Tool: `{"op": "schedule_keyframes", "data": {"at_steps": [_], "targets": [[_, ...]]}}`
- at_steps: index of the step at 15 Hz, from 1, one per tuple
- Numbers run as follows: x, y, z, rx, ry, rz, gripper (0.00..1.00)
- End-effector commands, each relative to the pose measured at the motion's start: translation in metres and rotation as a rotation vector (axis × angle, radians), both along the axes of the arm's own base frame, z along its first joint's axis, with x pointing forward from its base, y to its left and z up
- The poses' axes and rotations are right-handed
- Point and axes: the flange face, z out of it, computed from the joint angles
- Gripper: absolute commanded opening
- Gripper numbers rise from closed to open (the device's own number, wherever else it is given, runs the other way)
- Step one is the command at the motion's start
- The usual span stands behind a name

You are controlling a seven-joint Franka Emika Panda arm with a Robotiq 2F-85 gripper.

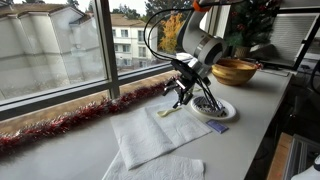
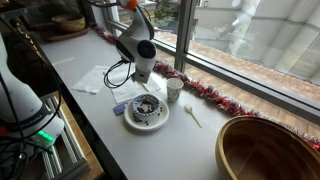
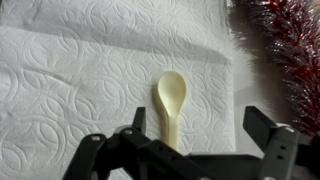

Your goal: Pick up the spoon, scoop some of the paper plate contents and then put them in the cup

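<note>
The spoon handle [image 1: 173, 109] [image 3: 172, 131] is off-center between my open fingers, so my gripper should go down onto it while shifting slightly to the left in the wrist view.
The pale cream spoon [image 3: 172, 108] lies flat on a white paper towel [image 3: 80, 80], bowl end away from me. It also shows in both exterior views [image 1: 166, 112] [image 2: 192, 116]. My gripper [image 3: 200, 128] is open and empty above it; the spoon handle lies between the fingers, nearer the left one. The gripper shows in the first exterior view; in the second the arm hides it. The white paper plate [image 2: 160, 122] [image 1: 228, 110] holds a heap of dark bits [image 2: 147, 106] [image 1: 208, 104]. The small pale cup [image 2: 174, 90] stands beside the plate.
A golden-brown wooden bowl [image 2: 268, 150] [image 1: 235, 70] stands past the plate. Red tinsel [image 3: 292, 50] [image 1: 70, 120] runs along the window edge. More paper towels [image 1: 150, 135] [image 2: 95, 78] lie on the counter. A small blue item [image 2: 120, 108] lies by the plate.
</note>
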Motion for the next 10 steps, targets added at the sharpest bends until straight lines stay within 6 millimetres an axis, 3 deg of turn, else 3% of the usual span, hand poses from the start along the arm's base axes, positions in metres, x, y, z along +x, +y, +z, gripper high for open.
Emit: {"op": "schedule_keyframes", "data": {"at_steps": [1,3,6,7,10], "targets": [[0.004,-0.011,-0.011,0.024,0.038,0.021,1.00],[0.005,-0.016,-0.017,0.033,0.050,0.023,1.00],[0.008,-0.022,-0.023,0.049,0.054,0.027,0.66],[0.009,-0.023,-0.025,0.051,0.056,0.030,0.60],[0.012,-0.026,-0.031,0.066,0.067,0.040,0.55]]}}
